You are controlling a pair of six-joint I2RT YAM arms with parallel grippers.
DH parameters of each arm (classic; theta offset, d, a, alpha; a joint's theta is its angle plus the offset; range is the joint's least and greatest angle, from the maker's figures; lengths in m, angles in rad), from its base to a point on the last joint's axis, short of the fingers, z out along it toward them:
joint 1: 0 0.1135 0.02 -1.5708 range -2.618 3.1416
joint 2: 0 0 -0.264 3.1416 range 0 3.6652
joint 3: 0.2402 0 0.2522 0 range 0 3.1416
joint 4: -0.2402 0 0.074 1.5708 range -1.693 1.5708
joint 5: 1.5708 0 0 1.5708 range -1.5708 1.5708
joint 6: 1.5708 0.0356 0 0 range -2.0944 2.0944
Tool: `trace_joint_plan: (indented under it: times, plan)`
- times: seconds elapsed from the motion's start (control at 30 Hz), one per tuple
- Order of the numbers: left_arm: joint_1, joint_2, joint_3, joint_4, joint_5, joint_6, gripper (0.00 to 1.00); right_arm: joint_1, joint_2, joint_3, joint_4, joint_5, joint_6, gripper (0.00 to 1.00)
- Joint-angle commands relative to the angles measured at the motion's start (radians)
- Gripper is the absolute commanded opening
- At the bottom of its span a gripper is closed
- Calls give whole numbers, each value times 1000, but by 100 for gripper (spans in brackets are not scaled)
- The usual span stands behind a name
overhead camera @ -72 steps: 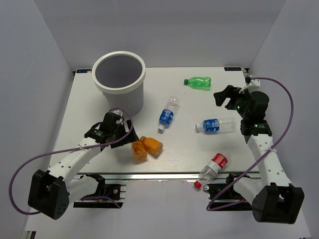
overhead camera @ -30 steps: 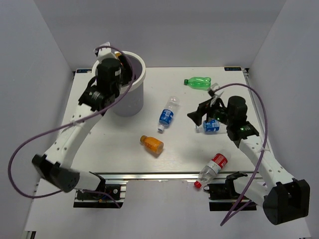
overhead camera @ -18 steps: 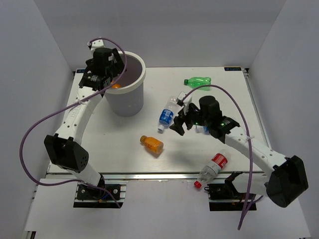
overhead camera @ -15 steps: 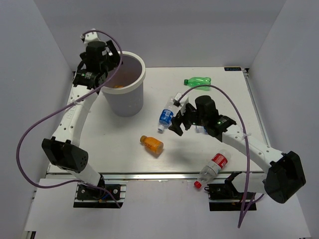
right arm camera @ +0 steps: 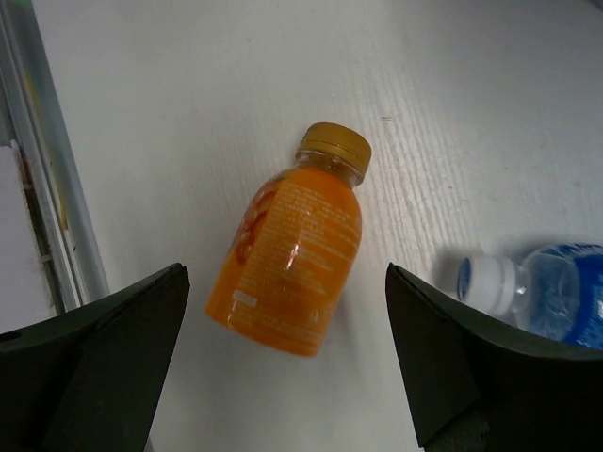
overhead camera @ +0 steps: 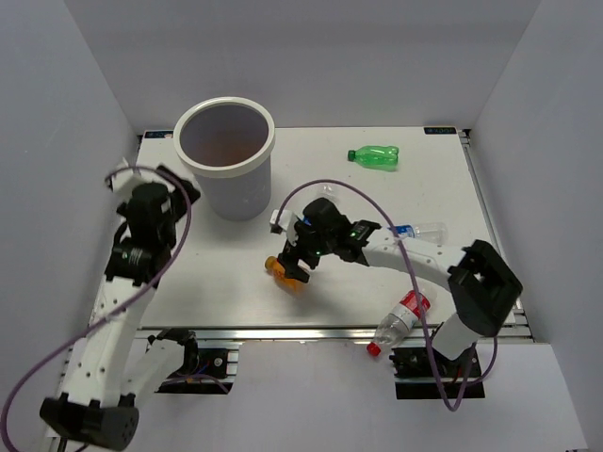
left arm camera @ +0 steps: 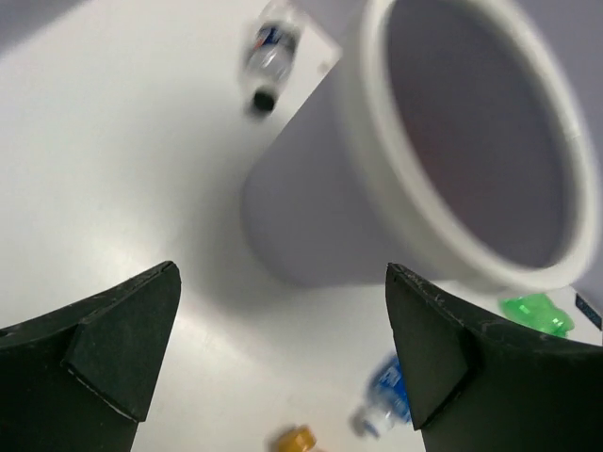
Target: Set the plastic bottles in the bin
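Observation:
My right gripper moves down around the orange bottle's body (overhead camera: 285,279) (right arm camera: 287,259) next and closes its fingers on it, as the bottle lies below my gripper, between the spread fingers.
The bin (overhead camera: 224,155) is a tall white bucket at the back left, also seen from the left wrist (left arm camera: 372,141). An orange bottle (overhead camera: 285,271) lies mid-table. My right gripper (overhead camera: 292,262) hovers over it, open. In the right wrist view the orange bottle (right arm camera: 292,268) lies between the spread fingers (right arm camera: 94,358), touching neither. Beside it lies a blue-labelled bottle (right arm camera: 546,292). A second blue-labelled bottle (overhead camera: 419,229) is partly behind the right arm. The green bottle (overhead camera: 374,157) lies at the back. A red-labelled bottle (overhead camera: 400,318) lies at the front edge. My left gripper (overhead camera: 155,186), open and empty, is left of the bin.
The right arm (overhead camera: 415,252) stretches across the middle of the table from the right. White walls close in the table on the left, back and right. A blurred small bottle (left arm camera: 268,52) shows near a table edge at the top of the left wrist view.
My left arm has pulled back from the bin's rim, to the left. My right gripper has moved left from the blue-labelled bottles to above the orange bottle.

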Motion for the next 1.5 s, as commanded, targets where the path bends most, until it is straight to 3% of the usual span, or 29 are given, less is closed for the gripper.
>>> trace_joint_plan:
  times: [0.0, 0.13, 0.3, 0.33, 0.43, 0.47, 0.5, 0.57, 0.83, 1.0, 1.13, 1.17, 1.3, 1.37, 1.43, 1.47]
  plan:
    - [-3, -108, -174, -50, 16, -189, 98, 19, 85, 64, -7, 38, 4, 89]
    - [-3, -177, -300, -231, -7, -239, 98, 26, 171, 66, 18, 39, 64, 89]
    - [-3, -231, -366, -250, 5, -247, 98, 42, 171, -1, 97, 25, 113, 86]
    - [-3, -237, -384, -227, 6, -248, 98, 43, 173, -9, 104, 22, 116, 84]
    - [-3, -243, -404, -175, 26, -247, 98, 43, 173, -12, 111, 30, 121, 60]
    - [-3, -239, -404, -169, 28, -245, 98, 45, 170, -11, 113, 33, 121, 52]
    - [-3, -231, -404, -169, 25, -251, 98, 43, 159, -3, 122, 33, 121, 36]
    - [-1, -223, -404, -164, 10, -251, 98, 45, 112, 5, 137, 25, 115, 26]
    - [-3, -191, -423, -110, 22, -227, 98, 36, -83, 222, 228, 108, 26, 21]
    - [-3, -156, -433, -106, 26, -213, 98, -6, 7, 464, 263, 208, 45, 22]
    - [-1, -143, -449, -84, 33, -221, 98, -59, 241, 760, 201, 239, 90, 29]
    - [-3, -142, -450, -81, 36, -222, 98, -62, 284, 899, 171, 240, 92, 33]
    - [-1, -131, -461, -61, 39, -224, 98, -70, 490, 1133, 127, 268, 118, 37]
    - [-1, -122, -453, -67, 16, -231, 98, -76, 530, 1207, 130, 274, 151, 48]
    - [-1, -104, -430, -87, -16, -262, 98, -84, 553, 1226, 143, 268, 176, 66]
    - [-1, -96, -421, -92, -23, -271, 98, -85, 550, 1224, 147, 243, 168, 83]
